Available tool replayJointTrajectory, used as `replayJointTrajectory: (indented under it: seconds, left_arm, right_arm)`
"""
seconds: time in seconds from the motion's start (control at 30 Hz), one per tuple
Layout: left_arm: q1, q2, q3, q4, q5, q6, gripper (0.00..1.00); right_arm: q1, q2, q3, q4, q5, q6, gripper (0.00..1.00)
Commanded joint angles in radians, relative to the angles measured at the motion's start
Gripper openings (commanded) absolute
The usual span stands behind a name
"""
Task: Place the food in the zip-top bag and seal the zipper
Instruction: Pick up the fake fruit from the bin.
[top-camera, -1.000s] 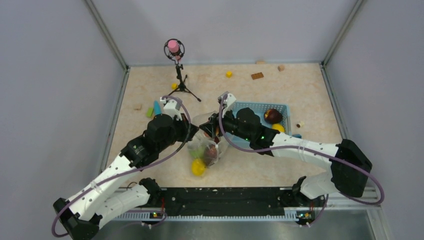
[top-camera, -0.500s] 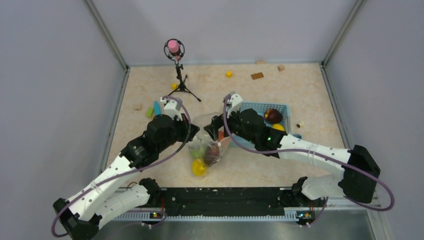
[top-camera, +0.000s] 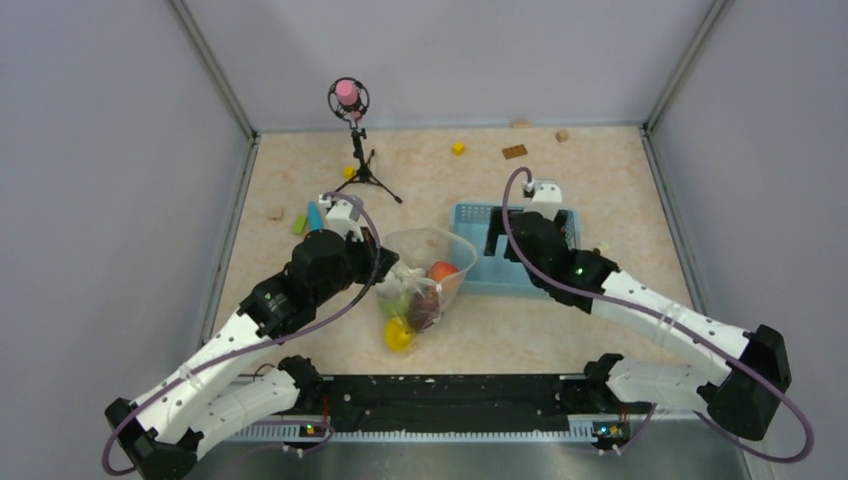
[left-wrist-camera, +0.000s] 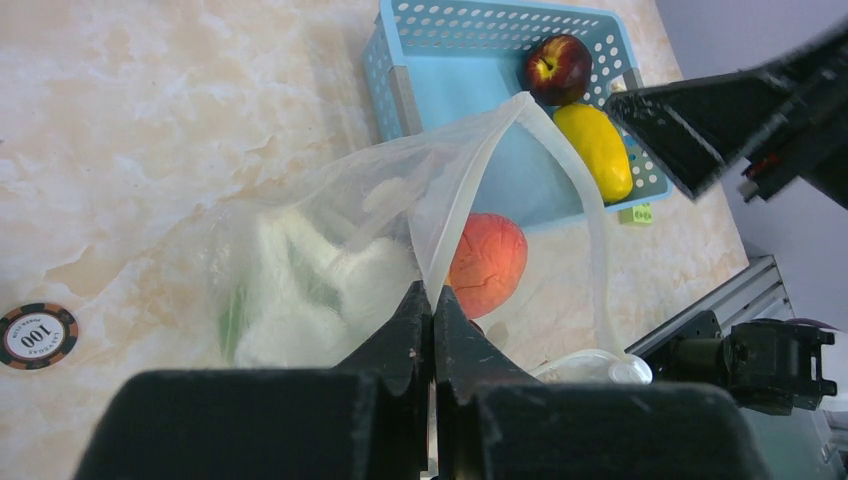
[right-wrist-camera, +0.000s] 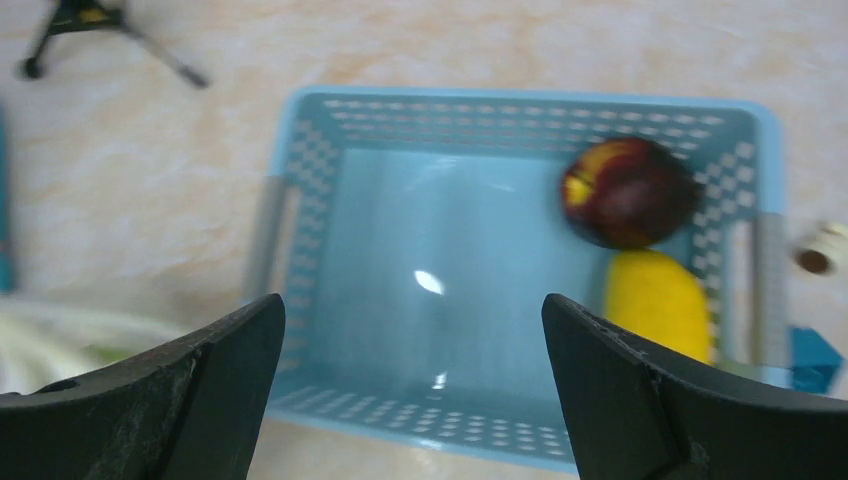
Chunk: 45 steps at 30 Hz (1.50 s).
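The yellow fruit (right-wrist-camera: 657, 305) is below my right gripper, toward the right in the wrist view, so next the gripper will lower its open fingers around the fruit, clear of the apple (right-wrist-camera: 627, 192).
My left gripper (top-camera: 386, 268) is shut on the rim of the clear zip-top bag (top-camera: 420, 250) and holds its mouth open; the pinch shows in the left wrist view (left-wrist-camera: 432, 300). The bag (left-wrist-camera: 330, 220) holds an orange-peach fruit (top-camera: 442, 271) (left-wrist-camera: 490, 262), a white piece (left-wrist-camera: 300, 290), green and dark red pieces. A yellow fruit (top-camera: 397, 334) sits at the bag's near end. My right gripper (top-camera: 512, 240) (right-wrist-camera: 412, 325) is open and empty above the blue basket (top-camera: 470, 215) (right-wrist-camera: 450, 260). A dark red apple (right-wrist-camera: 627, 192) (left-wrist-camera: 556, 67) and a yellow fruit (right-wrist-camera: 660, 300) (left-wrist-camera: 596, 150) lie in it.
A microphone on a tripod (top-camera: 352, 130) stands at the back left. Small blocks (top-camera: 514, 151) lie along the far edge and left of my left arm (top-camera: 305, 218). A poker chip (left-wrist-camera: 36, 335) lies beside the bag. Grey walls enclose the table.
My right gripper has drawn back from the bag's mouth to the right, over the basket. The orange-peach fruit now lies uncovered in the bag. The left gripper has held still.
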Motion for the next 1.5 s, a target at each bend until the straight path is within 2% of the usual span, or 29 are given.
replayJointTrajectory:
  seconds: [0.0, 0.47, 0.63, 0.97, 1.07, 1.13, 1.3, 1.47]
  left_arm:
    - [-0.003, 0.002, 0.001, 0.050, 0.003, 0.004, 0.00]
    - [-0.003, 0.007, -0.002, 0.053, 0.003, 0.006, 0.00]
    - [-0.002, 0.013, 0.002, 0.049, -0.001, 0.009, 0.00]
    - [-0.003, 0.015, 0.002, 0.046, -0.017, 0.010, 0.00]
    - [-0.003, 0.016, 0.004, 0.043, -0.018, 0.013, 0.00]
    - [-0.002, 0.015, 0.005, 0.042, -0.024, 0.012, 0.00]
    - [-0.002, 0.019, 0.004, 0.041, -0.028, 0.012, 0.00]
    - [-0.002, 0.021, 0.005, 0.041, -0.025, 0.011, 0.00]
  right_arm:
    - [-0.155, 0.032, 0.001, -0.240, 0.066, 0.133, 0.99]
    - [-0.285, 0.329, 0.022, -0.309, 0.156, 0.097, 0.99]
    - [-0.289, 0.465, 0.058, -0.328, 0.165, 0.086, 0.97]
    - [-0.289, 0.670, 0.153, -0.432, 0.257, 0.174, 0.89]
    - [-0.289, 0.693, 0.165, -0.432, 0.265, 0.182, 0.84]
    - [-0.289, 0.696, 0.169, -0.432, 0.273, 0.189, 0.76]
    - [-0.287, 0.640, 0.163, -0.437, 0.283, 0.183, 0.50]
    - [-0.278, 0.506, 0.126, -0.422, 0.269, 0.164, 0.40]
